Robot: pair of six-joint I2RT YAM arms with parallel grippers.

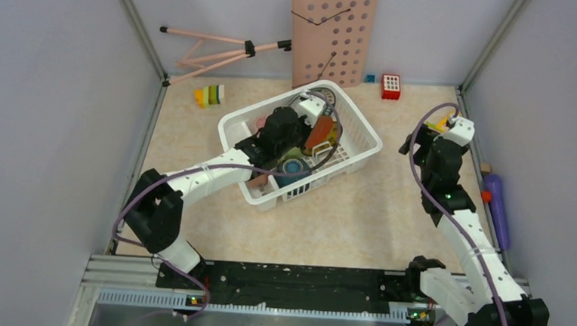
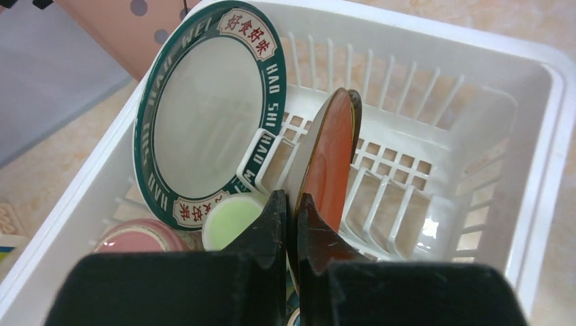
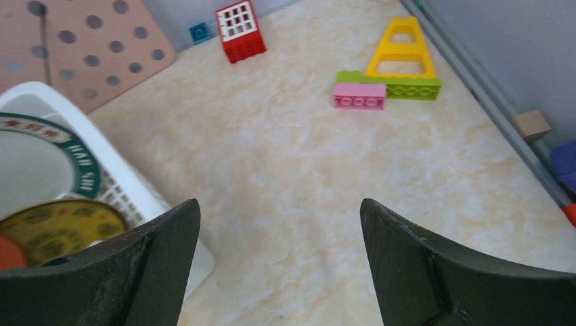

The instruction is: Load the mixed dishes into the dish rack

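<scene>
My left gripper is bringing the orange plate (image 2: 329, 163) to an empty slot beside the yellow plate (image 2: 355, 112), so it should go down and move back toward the rack's near side.
The white dish rack (image 1: 365, 140) stands at the table's middle back, also seen in the left wrist view (image 2: 543, 136). In it a teal-rimmed plate (image 2: 204, 115) stands upright at the far end. An orange plate (image 2: 329, 163) is held on edge above the dividers, with a yellow plate (image 2: 355, 112) just behind it. A light green mug (image 2: 227, 221), a pink cup (image 2: 136, 238) and a blue bowl (image 1: 294, 167) sit at the near end. My left gripper (image 2: 291, 204) is inside the rack, shut on the orange plate's near edge. My right gripper (image 3: 280, 210) is open and empty over bare table right of the rack.
A pink perforated board (image 1: 331, 33) leans on the back wall. A red block (image 3: 240, 30) and yellow, green and pink blocks (image 3: 387, 78) lie at the back right. A purple cylinder (image 1: 497, 206) lies along the right wall. A folded tripod (image 1: 217, 49) lies at back left.
</scene>
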